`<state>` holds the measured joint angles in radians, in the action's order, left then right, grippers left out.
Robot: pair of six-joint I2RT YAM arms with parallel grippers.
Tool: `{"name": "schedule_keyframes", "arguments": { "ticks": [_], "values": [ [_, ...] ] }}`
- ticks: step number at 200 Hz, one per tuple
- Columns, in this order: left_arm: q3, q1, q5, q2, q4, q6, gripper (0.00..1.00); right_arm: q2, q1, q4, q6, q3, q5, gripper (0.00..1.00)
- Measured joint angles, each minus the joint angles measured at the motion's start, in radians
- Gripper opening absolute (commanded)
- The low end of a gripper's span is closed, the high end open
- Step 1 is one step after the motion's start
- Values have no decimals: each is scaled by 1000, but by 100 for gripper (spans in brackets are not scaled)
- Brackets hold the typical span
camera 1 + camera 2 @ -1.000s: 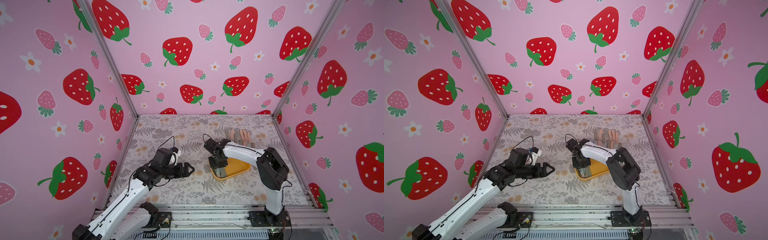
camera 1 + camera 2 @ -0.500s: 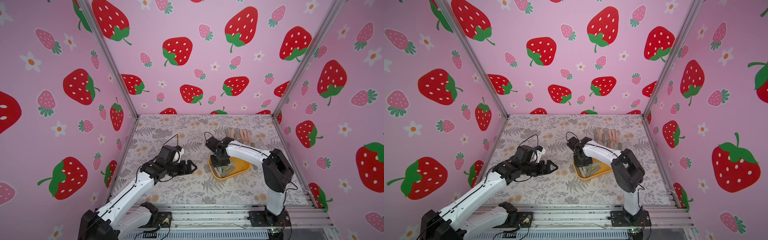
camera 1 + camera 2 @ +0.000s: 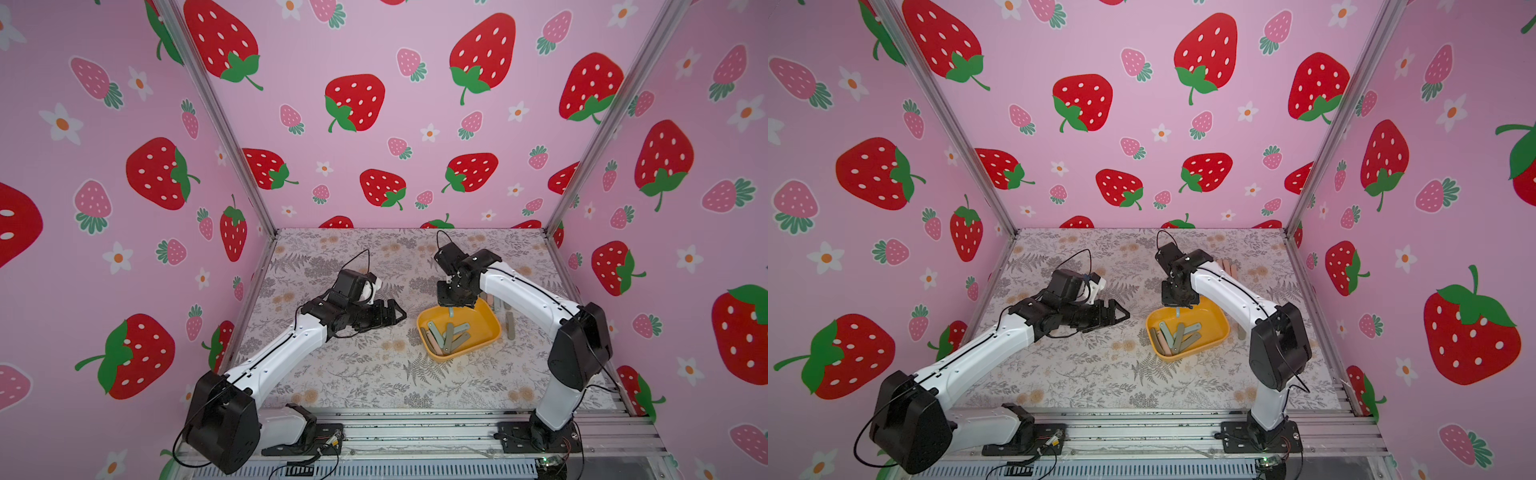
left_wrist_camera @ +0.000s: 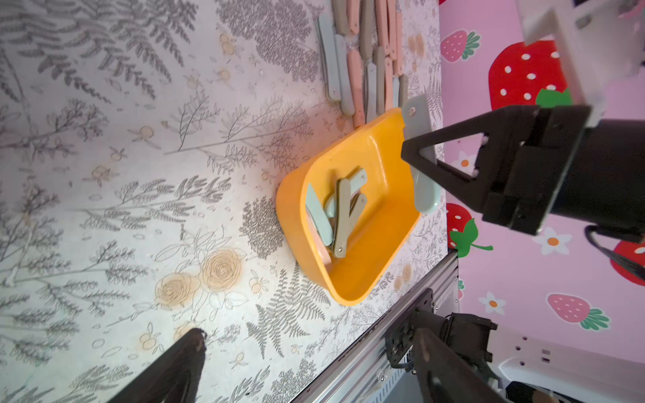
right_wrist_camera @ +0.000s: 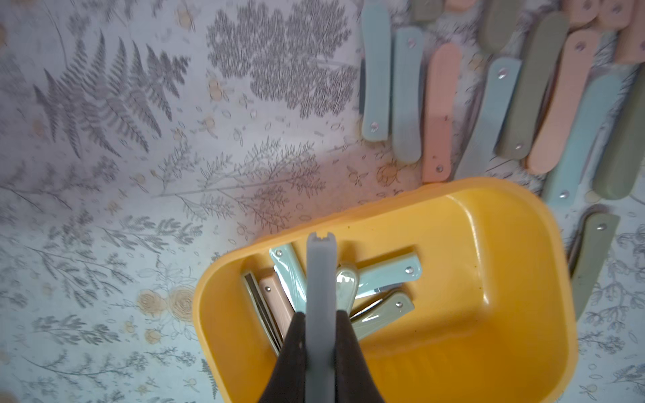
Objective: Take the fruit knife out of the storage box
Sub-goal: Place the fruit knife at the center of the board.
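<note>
Next, my right gripper moves outward and down beside the row's far end to release, as knives already out form a row outward of and below it.
The storage box [image 3: 478, 322] [image 3: 1212, 326] is a shallow yellow-orange tub on the floral mat, right of centre. Several folded fruit knives [image 3: 444, 337] [image 5: 384, 275] lie heaped in its left end. My right gripper [image 3: 451, 305] [image 3: 1178, 306] [image 5: 321, 314] points down over the tub, shut on a grey-blue folded fruit knife [image 5: 321, 275] [image 4: 416, 115] that hangs above the others. My left gripper [image 3: 399, 316] [image 3: 1123, 316] [image 4: 310, 343] hovers left of the tub, open and empty.
A row of several pink, green and blue folded knives [image 5: 488, 90] [image 4: 366, 52] [image 3: 509, 322] lies on the mat just behind and to the right of the tub. Pink strawberry walls close in three sides, and an aluminium rail [image 3: 415, 428] runs along the front.
My right gripper has closed on the grey-blue knife and lifted it up out of the heap. The left gripper has drifted a little right, toward the tub.
</note>
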<state>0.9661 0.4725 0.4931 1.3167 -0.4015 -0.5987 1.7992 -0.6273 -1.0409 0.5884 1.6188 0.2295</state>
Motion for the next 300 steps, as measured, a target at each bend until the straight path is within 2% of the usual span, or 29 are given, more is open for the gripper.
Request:
{"name": "schedule_keyframes", "arguments": {
  "ticks": [28,63,92,125,213,300],
  "values": [
    [141,-3,14,127,19,0,93,97,88,-5,-35,177,-33,2],
    [283,-10,35,266,25,8,92,340,172,-17,-85,415,-69,1],
    [359,-22,58,357,16,22,92,586,214,-70,-128,703,-76,1],
    [414,-34,82,431,-1,28,92,748,247,-93,-160,920,-81,5],
    [486,-43,136,568,-10,17,92,838,283,-76,-174,959,-123,10],
    [489,-45,156,592,0,-4,92,885,283,-35,-174,959,-130,23]
  ]
}}
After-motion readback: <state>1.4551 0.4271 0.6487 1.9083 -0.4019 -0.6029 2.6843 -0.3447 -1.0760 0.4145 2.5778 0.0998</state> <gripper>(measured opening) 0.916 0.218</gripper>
